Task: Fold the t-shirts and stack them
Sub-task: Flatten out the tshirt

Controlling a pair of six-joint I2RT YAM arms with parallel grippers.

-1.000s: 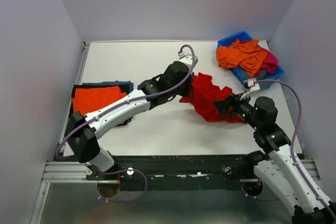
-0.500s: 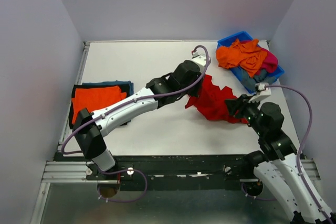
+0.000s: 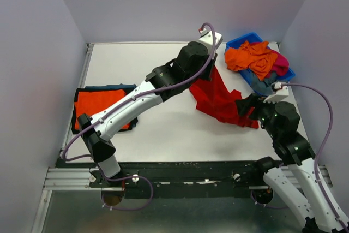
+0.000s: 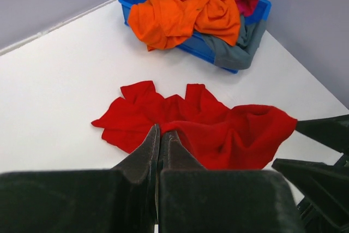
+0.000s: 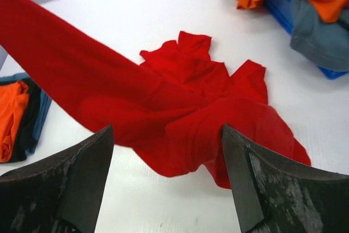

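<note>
Next, my right gripper should move toward my left gripper and onto the red shirt's raised end, since this end hangs to its left in the top view.
A large bright red t-shirt point(image 3: 223, 99) lies crumpled right of the table's middle. One end of it is pulled up off the table. My left gripper point(image 3: 209, 63) is shut on that raised end; in the left wrist view the jaws point(image 4: 160, 132) pinch a fold of the red shirt point(image 4: 218, 129). My right gripper point(image 3: 241, 108) is open at the shirt's near right edge. In the right wrist view its fingers point(image 5: 166, 135) stand wide apart just above the cloth point(image 5: 185, 80), not gripping it. Orange point(image 3: 252, 57), magenta point(image 3: 281, 64) and grey point(image 3: 267, 83) shirts lie heaped in a bin.
The blue plastic bin point(image 3: 240, 41) stands at the far right corner. A folded stack with an orange shirt point(image 3: 101, 102) on top of teal and dark ones lies at the left edge. Grey walls close in the table on three sides.
My left gripper has lifted its end of the red shirt up and towards the far right. The shirt has stretched out. My right gripper has shifted a little to the right and stays open.
</note>
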